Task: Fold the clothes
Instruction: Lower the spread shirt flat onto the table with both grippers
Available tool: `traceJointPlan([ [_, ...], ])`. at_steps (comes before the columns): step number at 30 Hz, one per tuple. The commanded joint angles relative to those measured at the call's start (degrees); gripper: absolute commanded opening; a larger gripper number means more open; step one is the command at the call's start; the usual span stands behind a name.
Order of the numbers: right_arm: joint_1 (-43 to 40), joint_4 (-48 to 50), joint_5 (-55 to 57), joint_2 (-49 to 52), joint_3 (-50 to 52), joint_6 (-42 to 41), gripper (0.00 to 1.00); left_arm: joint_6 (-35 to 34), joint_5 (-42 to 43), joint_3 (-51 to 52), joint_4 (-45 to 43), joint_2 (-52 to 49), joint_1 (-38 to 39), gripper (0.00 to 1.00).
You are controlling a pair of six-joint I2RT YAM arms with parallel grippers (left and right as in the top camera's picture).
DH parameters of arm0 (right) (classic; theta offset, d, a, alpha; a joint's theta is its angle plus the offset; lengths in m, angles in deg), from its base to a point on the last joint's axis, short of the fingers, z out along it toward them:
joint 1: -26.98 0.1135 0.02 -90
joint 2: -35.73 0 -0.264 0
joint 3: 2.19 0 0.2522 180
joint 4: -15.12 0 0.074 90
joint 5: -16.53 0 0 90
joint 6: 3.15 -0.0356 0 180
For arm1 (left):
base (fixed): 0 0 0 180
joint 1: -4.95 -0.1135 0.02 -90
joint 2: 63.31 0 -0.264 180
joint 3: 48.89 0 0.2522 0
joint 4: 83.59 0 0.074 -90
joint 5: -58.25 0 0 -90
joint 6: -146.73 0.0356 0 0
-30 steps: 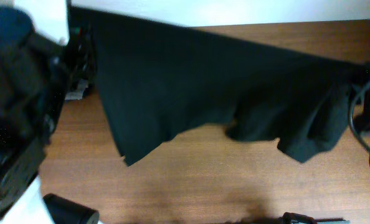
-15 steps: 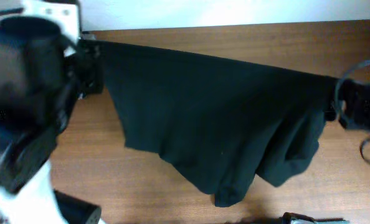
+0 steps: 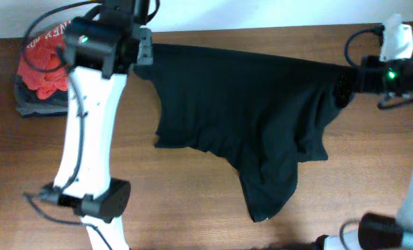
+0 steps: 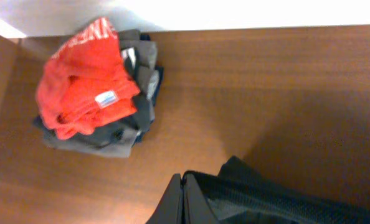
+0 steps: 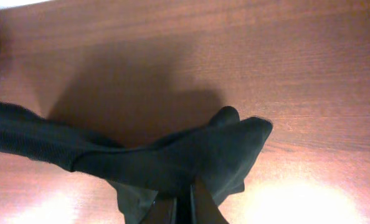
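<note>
I will next move my right gripper outward and down to let go of the shirt's corner, because the bare table by its far edge (image 3: 308,45) (image 5: 147,34) is below it and farther out.
The clothes (image 3: 241,111), a black T-shirt, hang stretched across the table between my two grippers. The lower part sags to a point near the front edge (image 3: 265,205). At the shirt's left top corner, my left gripper (image 3: 145,52) is shut on the fabric. In the left wrist view the gripper (image 4: 183,190) pinches the shirt's edge (image 4: 266,199). My right gripper (image 3: 344,78) is shut on the right top corner. In the right wrist view the bunched black cloth (image 5: 191,155) spills over the gripper (image 5: 186,196) and hides its fingertips.
A red garment with white lettering (image 3: 43,66) lies on a pile of grey and dark folded garments (image 4: 94,140) at the table's far left. The left arm's base (image 3: 95,201) stands at the front left, the right arm's base (image 3: 380,229) at the front right.
Both arms have dropped lower and drawn closer together, still holding the shirt. The hanging fabric has swung down toward the front edge of the table.
</note>
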Motion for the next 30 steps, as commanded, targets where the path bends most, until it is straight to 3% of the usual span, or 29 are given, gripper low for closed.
traceJointPlan([
  [1, -0.15, 3.26, 3.30, 5.86, -0.33, 0.46, 0.04, -1.36, -6.82, 1.44, -3.76, -4.66, -2.84, 0.01],
  [10, 4.85, 17.38, 3.02, 20.46, -0.33, 0.28, 0.04, -1.36, -6.82, 1.44, -15.74, -16.41, -4.44, 0.01],
  [15, 5.53, 25.73, 3.45, 26.38, -0.33, -3.78, 0.04, -1.31, -6.32, 1.44, -22.86, -21.07, -5.49, 0.01],
  [30, 5.57, 47.89, 5.44, 37.53, -0.33, -7.82, 0.04, -1.33, -2.71, 1.44, -38.51, -29.44, -6.03, 0.01],
])
